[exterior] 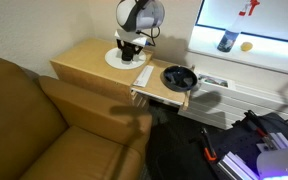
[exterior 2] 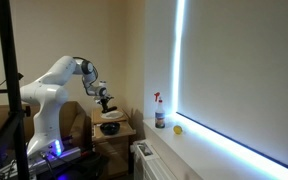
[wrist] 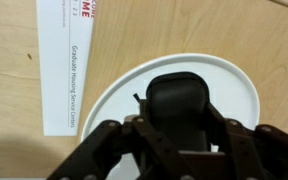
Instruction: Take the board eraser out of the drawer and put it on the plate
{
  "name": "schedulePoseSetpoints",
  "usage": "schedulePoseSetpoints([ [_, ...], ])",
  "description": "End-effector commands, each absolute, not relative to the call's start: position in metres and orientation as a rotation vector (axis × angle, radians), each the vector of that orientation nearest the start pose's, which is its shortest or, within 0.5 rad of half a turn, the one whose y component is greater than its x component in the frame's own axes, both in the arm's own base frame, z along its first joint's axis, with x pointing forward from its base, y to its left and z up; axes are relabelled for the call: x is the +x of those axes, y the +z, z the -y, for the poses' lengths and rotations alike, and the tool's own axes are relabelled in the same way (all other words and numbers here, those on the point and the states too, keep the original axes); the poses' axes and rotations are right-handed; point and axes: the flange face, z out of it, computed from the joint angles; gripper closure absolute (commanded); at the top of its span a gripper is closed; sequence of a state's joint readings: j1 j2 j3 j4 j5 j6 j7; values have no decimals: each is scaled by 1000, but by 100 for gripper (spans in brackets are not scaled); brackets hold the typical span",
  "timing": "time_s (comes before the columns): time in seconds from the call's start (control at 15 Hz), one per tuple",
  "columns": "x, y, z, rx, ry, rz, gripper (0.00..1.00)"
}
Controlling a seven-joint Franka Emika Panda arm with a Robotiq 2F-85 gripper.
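Observation:
My gripper moves down next, then releases the board eraser, to get it onto the middle of the white plate (exterior: 125, 59).
In the wrist view my gripper (wrist: 176, 128) is shut on the black board eraser, with one finger on each side. It hangs over the middle of the round white plate (wrist: 236, 88). I cannot tell whether the board eraser touches the plate. In an exterior view the gripper (exterior: 130, 46) stands over the plate (exterior: 112, 59) on the pale wooden cabinet top, and the drawer (exterior: 156, 93) is pulled out below to the right. The gripper (exterior 2: 105, 102) also shows small in the exterior view from the side.
A round black dish (exterior: 177, 77) rests on the open drawer. A white leaflet (wrist: 69, 65) lies beside the plate. A brown sofa (exterior: 44, 120) adjoins the cabinet. A spray bottle (exterior: 227, 40) and a yellow object (exterior: 247, 45) sit on the windowsill.

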State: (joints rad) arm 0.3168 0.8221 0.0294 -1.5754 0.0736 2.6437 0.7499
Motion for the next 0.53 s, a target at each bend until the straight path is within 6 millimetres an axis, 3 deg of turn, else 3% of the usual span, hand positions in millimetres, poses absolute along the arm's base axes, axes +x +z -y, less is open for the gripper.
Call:
schedulePoseSetpoints([
  [0.0, 699, 157, -239, -2827, -251, -703, 71],
  [0.4, 711, 125, -240, -2805, -223, -746, 71],
  [0.47, 712, 122, -240, -2801, -212, -762, 59],
])
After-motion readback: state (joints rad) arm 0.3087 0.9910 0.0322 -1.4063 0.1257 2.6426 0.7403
